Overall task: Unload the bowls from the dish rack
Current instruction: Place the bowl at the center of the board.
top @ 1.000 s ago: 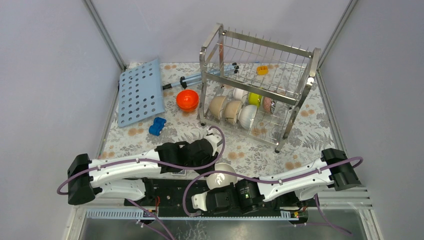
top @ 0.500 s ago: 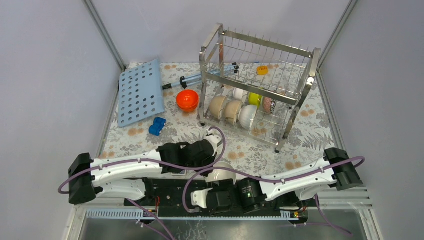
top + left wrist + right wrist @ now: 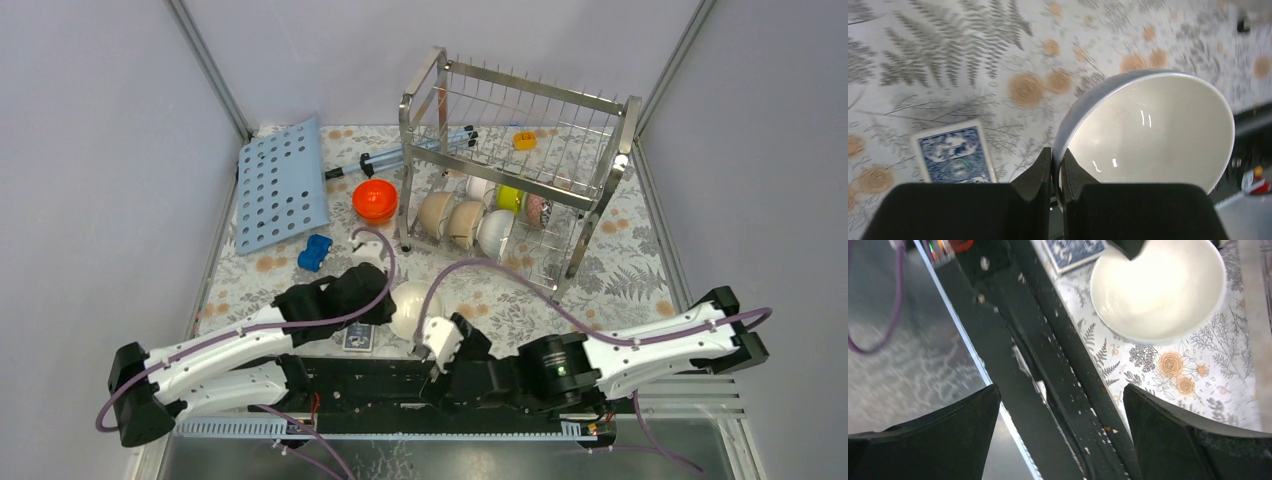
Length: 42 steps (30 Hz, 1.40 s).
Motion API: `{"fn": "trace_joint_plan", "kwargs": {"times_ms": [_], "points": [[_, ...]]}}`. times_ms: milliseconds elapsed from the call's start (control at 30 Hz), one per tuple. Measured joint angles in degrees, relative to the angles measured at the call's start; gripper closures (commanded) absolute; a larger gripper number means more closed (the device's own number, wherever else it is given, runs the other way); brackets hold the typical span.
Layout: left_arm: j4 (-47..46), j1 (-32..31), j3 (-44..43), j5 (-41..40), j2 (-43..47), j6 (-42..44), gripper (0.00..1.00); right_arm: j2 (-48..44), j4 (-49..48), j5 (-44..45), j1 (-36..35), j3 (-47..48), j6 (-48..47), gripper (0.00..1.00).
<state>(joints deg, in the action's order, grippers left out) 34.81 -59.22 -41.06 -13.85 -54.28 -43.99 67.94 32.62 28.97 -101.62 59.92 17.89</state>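
Observation:
The white bowl should go down on the bare cloth past the playing card, toward the blue toy car, so my left gripper should move outward that way and lower it.
My left gripper is shut on the rim of a white bowl, one finger inside and one outside. The top view shows this bowl tilted low over the flowered cloth in front of the dish rack, with the left gripper at its left side. My right gripper stands wide open just right of and nearer than the bowl, with nothing between its fingers. Several bowls stand on edge in the rack's lower tier.
An orange bowl sits on the cloth left of the rack. A light-blue perforated board, a blue toy car and a clear tube lie at the back left. A playing card lies beside the held bowl. A yellow piece rests on the cloth behind the rack.
The right gripper opened, let go of the white bowl and drew back. The left gripper closed on the bowl's rim and carried it left and away from the bases.

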Motion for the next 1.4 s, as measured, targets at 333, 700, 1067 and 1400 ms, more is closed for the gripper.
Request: {"fn": "trace_joint_plan", "kwargs": {"times_ms": [333, 700, 1067, 1400], "points": [[6.1, 6.8, 2.2, -14.0, 6.9, -14.0, 1.0, -4.6, -2.1, 19.1, 0.0, -3.3, 23.8, 0.0], [12.5, 19.7, 2.2, -21.4, 1.2, -24.3, 1.0, -0.2, -0.4, 23.5, 0.0, -7.5, 35.7, 0.0], [8.0, 25.3, 4.9, -20.0, -4.8, -31.8, 1.0, 7.5, 1.8, 21.1, 0.0, -10.3, 40.3, 0.01], [2.4, 30.0, 7.6, -16.8, -8.2, -32.5, 1.0, 18.1, 4.8, 19.5, -0.3, -2.9, 39.3, 0.0]]}}
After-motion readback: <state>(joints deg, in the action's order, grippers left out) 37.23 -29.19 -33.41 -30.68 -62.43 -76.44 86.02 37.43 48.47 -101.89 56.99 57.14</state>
